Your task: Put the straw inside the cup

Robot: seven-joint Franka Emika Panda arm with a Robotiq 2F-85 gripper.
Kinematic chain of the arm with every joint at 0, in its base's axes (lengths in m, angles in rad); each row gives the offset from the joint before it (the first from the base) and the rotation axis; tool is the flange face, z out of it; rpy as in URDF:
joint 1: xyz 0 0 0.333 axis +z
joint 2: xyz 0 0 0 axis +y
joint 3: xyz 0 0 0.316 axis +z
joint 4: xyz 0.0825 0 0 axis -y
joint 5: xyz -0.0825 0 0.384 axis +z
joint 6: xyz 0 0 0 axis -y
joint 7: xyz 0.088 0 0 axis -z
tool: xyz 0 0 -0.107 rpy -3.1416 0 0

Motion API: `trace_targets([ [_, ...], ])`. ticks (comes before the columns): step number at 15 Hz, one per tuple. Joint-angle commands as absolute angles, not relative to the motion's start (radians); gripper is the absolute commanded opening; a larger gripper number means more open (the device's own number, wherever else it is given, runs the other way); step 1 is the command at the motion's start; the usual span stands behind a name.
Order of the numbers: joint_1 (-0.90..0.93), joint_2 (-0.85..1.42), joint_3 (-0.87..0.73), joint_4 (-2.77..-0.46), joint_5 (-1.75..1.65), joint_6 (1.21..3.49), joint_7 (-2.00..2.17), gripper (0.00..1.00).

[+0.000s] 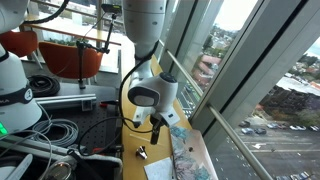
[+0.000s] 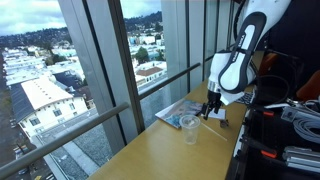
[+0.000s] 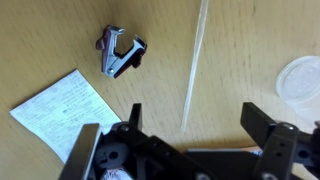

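Observation:
My gripper is going to lower next until its open fingers are on either side of the straw's near end (image 3: 186,112), because the straw lies flat on the tabletop.
In the wrist view the straw (image 3: 194,70) is a thin pale stick lying flat on the wooden table, running from the top edge down to between my fingers. My gripper (image 3: 185,140) is open above the straw's near end and holds nothing. The clear cup (image 3: 301,80) stands at the right edge of the wrist view, apart from the straw. In an exterior view the cup (image 2: 189,123) stands upright on the table just in front of my gripper (image 2: 212,108). The straw shows as a thin pale line on the table in both exterior views.
A small maroon-and-silver metal object (image 3: 120,52) lies left of the straw, also seen in an exterior view (image 1: 141,153). A printed sheet of paper (image 3: 62,110) lies at lower left. A magazine (image 2: 176,112) lies by the window. Cables and equipment (image 1: 50,135) crowd the table's other side.

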State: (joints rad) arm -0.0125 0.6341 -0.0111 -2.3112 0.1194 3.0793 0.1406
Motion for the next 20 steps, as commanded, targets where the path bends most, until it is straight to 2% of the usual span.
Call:
trace_targets([
  [1,0.020,0.708,-0.022,-2.275,0.116,3.139,0.140,1.00],
  [11,0.020,0.796,-0.013,-2.209,0.122,3.156,0.139,1.00],
  [12,0.017,0.800,-0.011,-2.204,0.122,3.157,0.139,0.84],
  [13,0.014,0.803,-0.009,-2.200,0.123,3.156,0.139,0.72],
  [20,0.007,0.827,-0.007,-2.182,0.125,3.152,0.139,0.20],
])
